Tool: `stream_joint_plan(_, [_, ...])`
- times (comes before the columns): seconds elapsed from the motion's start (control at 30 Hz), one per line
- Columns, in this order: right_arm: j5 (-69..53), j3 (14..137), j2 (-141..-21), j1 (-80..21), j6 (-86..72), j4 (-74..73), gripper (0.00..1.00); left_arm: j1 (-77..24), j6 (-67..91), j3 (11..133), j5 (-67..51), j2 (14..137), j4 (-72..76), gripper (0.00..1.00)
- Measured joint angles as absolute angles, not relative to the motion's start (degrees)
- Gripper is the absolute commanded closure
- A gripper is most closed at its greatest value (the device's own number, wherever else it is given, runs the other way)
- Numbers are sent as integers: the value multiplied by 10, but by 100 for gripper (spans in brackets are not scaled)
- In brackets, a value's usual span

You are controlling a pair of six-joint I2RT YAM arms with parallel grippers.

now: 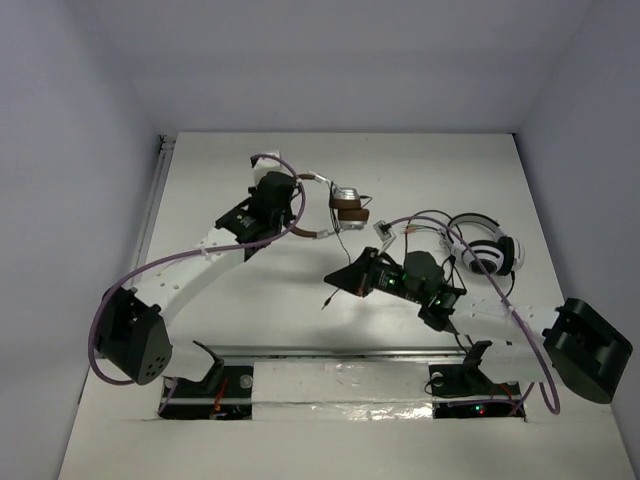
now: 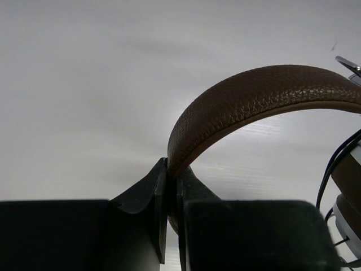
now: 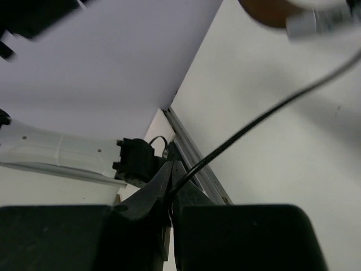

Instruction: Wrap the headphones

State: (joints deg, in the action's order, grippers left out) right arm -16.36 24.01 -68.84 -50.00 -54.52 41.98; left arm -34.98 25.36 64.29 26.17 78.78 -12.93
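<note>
I need to bring my left gripper with the headband back and down onto the tabletop nearer the metal bar (image 1: 310, 270) and let go, as that spot is bare.
The brown-and-silver headphones (image 1: 345, 206) are at the table's middle back. My left gripper (image 1: 300, 228) is shut on their brown leather headband (image 2: 254, 99), which arcs up and right from the jaws; an ear cup (image 2: 350, 195) and thin black cable strands show at the right edge. My right gripper (image 1: 335, 279) is shut on the thin black cable (image 3: 254, 121), which runs from the jaws up and right, out of the right wrist view's right edge. The cable's plug end (image 1: 327, 298) hangs near the gripper.
White-and-black headphones (image 1: 483, 250) with a long black cable lie at the right of the table. A metal rail (image 1: 340, 352) crosses the near edge by the arm bases. White walls enclose the table on three sides.
</note>
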Motion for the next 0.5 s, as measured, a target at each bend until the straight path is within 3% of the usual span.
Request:
stream_joint_plan(0.37, [-36, 352, -698, -503, -568, 312, 90, -436, 321, 516, 255, 768, -109, 100])
stream_joint_plan(0.5, [32, 377, -726, -503, -568, 299, 82, -454, 345, 491, 253, 756, -101, 100])
